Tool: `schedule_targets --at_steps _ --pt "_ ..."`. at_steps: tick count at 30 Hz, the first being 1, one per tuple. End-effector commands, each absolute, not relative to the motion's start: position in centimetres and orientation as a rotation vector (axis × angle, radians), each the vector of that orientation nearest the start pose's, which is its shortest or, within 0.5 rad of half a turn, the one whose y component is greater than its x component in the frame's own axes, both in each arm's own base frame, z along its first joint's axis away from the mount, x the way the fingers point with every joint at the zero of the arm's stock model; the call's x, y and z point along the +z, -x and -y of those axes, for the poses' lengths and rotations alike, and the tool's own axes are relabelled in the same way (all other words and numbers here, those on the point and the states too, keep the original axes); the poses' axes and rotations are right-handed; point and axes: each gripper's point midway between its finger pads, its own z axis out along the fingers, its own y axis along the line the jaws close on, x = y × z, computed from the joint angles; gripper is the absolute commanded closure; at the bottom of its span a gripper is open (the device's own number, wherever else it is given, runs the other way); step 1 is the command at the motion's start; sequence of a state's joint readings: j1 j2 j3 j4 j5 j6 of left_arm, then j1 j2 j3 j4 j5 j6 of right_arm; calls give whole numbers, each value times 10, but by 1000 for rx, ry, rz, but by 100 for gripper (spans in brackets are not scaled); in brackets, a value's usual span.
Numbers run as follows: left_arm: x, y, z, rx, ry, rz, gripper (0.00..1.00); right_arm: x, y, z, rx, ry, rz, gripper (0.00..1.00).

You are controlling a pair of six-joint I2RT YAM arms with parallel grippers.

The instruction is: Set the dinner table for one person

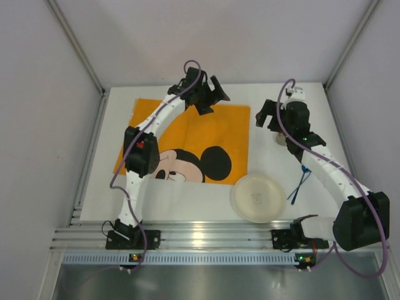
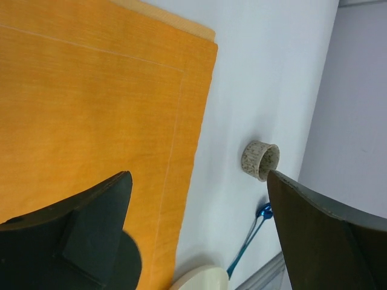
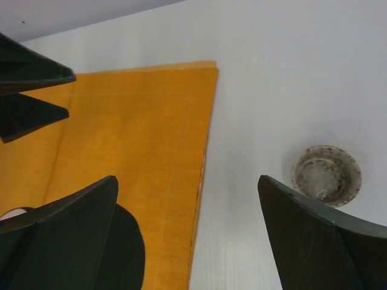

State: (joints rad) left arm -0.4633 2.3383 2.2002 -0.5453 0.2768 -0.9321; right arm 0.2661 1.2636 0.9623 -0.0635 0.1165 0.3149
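My right gripper brings its open fingers back and down around the plate's rim by the blue utensils next, since that rim lies back from it and below.
The white dinner table (image 1: 187, 203) holds an orange cartoon-mouse placemat (image 1: 200, 134) at centre left. My left gripper (image 1: 215, 99) hovers open and empty over the placemat's far right corner. My right gripper (image 1: 261, 116) hovers open and empty just right of the placemat. In the left wrist view the open gripper (image 2: 198, 175) spans the placemat's (image 2: 91, 103) right edge and the bare table (image 2: 260, 72). In the right wrist view the open gripper (image 3: 186, 179) is above the placemat's (image 3: 133, 133) edge, and the left gripper's fingers (image 3: 30, 78) show at top left.
A cream plate (image 1: 257, 198) lies near the front right; its rim shows in the left wrist view (image 2: 202, 278). Blue utensils (image 1: 300, 181) lie right of it, also seen from the left wrist (image 2: 248, 241). A small speckled cup (image 1: 279, 139) stands under the right arm (image 2: 261, 160) (image 3: 326, 175).
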Motion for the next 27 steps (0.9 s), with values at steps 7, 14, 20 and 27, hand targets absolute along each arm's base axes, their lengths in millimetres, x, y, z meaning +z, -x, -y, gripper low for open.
schedule_targets --at_steps 7,14,20,27 --pt "196 -419 193 -348 312 -2397 1 179 -339 -60 369 -542 -2109 0" --pt "122 -349 162 -285 331 -2528 1 117 -215 -30 112 -880 -2488 0" --pt "93 -330 162 -288 327 -2614 4 80 -165 -26 16 -951 -2651 0" --pt "87 -334 170 -332 344 -2620 6 37 -142 -47 123 -1046 -2779 7"
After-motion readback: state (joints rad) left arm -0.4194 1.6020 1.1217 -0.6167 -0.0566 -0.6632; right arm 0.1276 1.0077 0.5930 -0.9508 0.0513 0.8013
